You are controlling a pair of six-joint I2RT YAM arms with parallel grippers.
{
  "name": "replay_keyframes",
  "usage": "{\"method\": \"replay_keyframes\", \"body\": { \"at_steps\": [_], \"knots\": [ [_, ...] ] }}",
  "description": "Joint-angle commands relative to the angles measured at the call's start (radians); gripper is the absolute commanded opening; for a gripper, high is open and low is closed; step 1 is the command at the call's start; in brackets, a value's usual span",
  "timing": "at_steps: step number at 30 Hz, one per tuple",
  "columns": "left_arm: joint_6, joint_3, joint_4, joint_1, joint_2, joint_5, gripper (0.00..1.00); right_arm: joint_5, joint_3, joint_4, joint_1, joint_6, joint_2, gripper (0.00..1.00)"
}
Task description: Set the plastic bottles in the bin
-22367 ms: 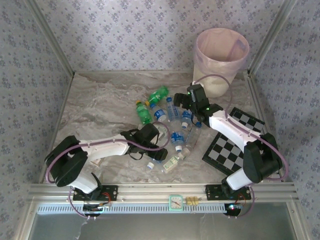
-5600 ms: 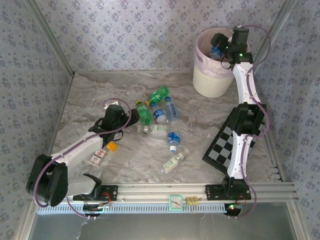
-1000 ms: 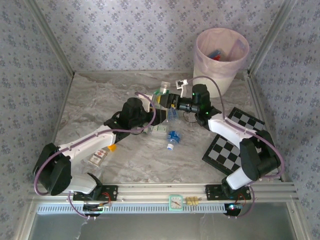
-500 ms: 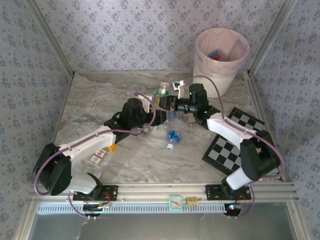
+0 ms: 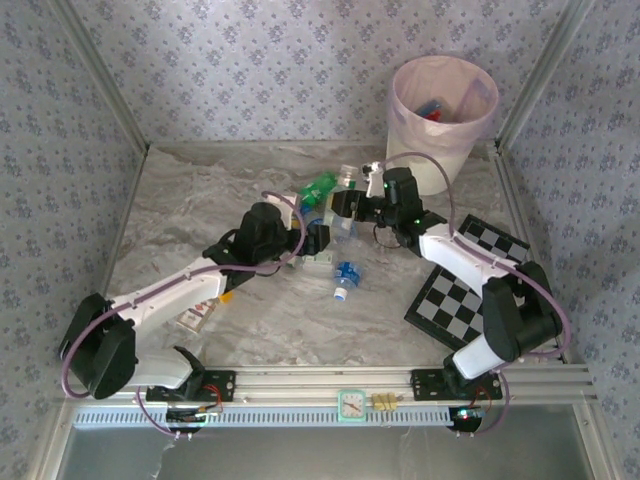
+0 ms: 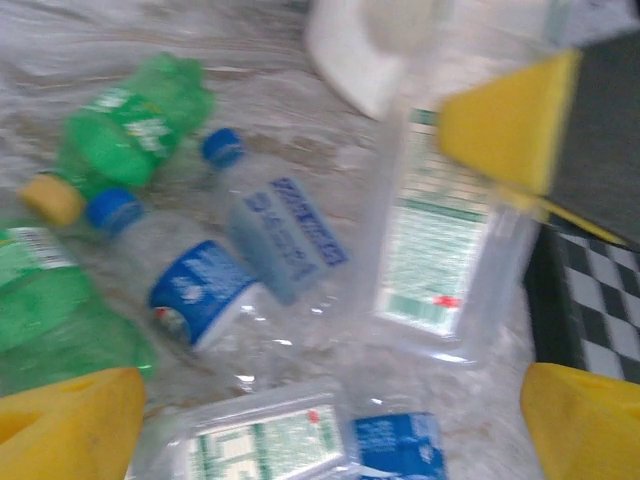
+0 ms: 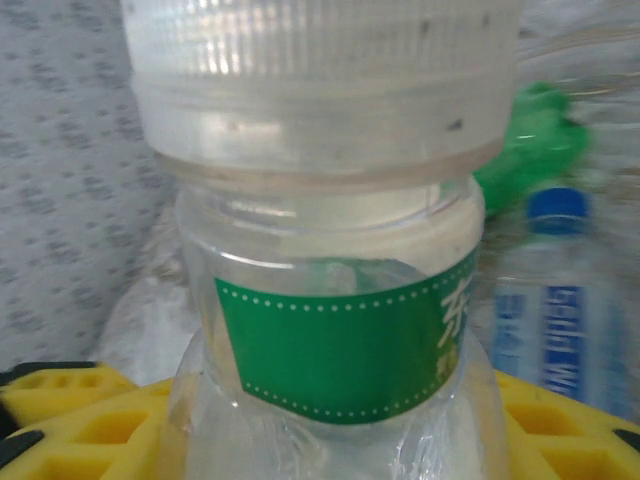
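Observation:
The robot's right hand will next go up, carry the clear bottle outward over the bin's opening (image 5: 444, 92) and let it go there, because bottles already lie inside.
My right gripper (image 5: 343, 200) is shut on a clear bottle (image 7: 330, 340) with a green band and a pale cap, held lying flat above the pile, cap toward the back; its yellow fingers (image 7: 70, 410) flank the bottle's body. In the left wrist view that same bottle (image 6: 440, 250) hangs ahead. My left gripper (image 5: 313, 238) stands open, its fingertips (image 6: 70, 420) wide apart and nothing between them. Beneath it lie green bottles (image 6: 130, 125), blue-labelled bottles (image 6: 190, 280) and a pale-labelled one (image 6: 260, 440). The bin (image 5: 430, 170) stands at the back right with bottles inside.
A checkerboard (image 5: 460, 290) lies at the right under my right arm. A red-and-white packet (image 5: 195, 315) and a small orange piece (image 5: 224, 294) sit by my left forearm. A blue-labelled bottle (image 5: 345, 275) lies alone nearer the front. Walls close in the table's back and sides.
My left gripper opened, let go of the clear bottle and drew away slightly to the left. My right gripper closed on that bottle and now holds it alone.

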Motion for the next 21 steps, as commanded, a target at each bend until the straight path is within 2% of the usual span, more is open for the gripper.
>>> {"method": "replay_keyframes", "body": {
  "at_steps": [1,6,12,21],
  "knots": [
    [-0.066,0.001,-0.106,0.024,-0.027,-0.216,1.0,0.167,0.031,-0.127,-0.022,-0.074,-0.085,0.49],
    [-0.162,-0.036,-0.124,0.074,-0.032,-0.236,1.0,0.263,0.108,-0.215,-0.077,-0.14,-0.146,0.49],
    [-0.211,-0.066,-0.105,0.101,-0.038,-0.227,1.0,0.309,0.254,-0.209,-0.167,-0.192,-0.171,0.49],
    [-0.177,-0.057,-0.092,0.101,-0.026,-0.166,1.0,0.37,0.549,-0.156,-0.291,-0.234,-0.026,0.47]
  ]
}}
